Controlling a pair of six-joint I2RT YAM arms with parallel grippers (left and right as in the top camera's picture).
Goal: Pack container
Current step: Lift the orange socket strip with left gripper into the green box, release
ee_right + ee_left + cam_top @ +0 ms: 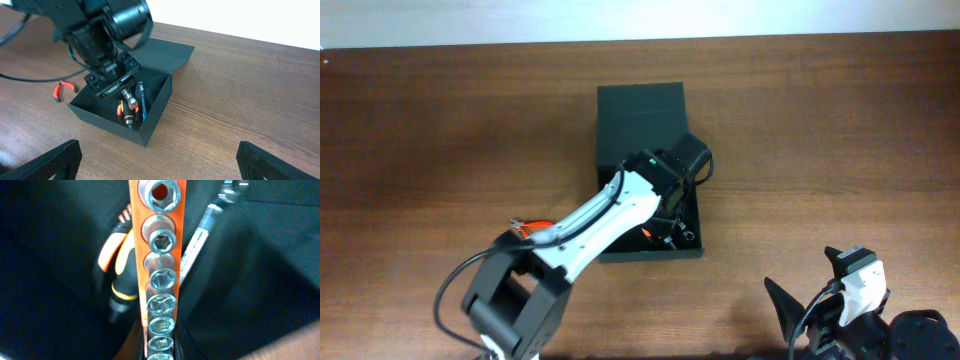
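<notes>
The bottom of the container lies below my left gripper, so next I should lower the orange socket bar point(161, 245) in that gripper and let go of it there, beside the wrench.
The dark green container point(650, 254) stands open mid-table, its flap lid point(640, 108) lying back on the far side. My left gripper point(160, 347) is shut on an orange socket rail point(161, 245) with several chrome sockets and holds it inside the container point(110, 125), above the floor. An orange-and-black handled tool point(120, 270) and a metal wrench point(200, 235) lie in the box under the rail. My right gripper point(160, 167) is open and empty, high over the table near the front right, apart from the box.
Orange-handled pliers point(532, 228) lie on the table left of the container; they also show in the right wrist view point(64, 90). The left arm point(590, 225) reaches over the box's front-left corner. Bare wood lies between the right gripper point(810, 290) and the box.
</notes>
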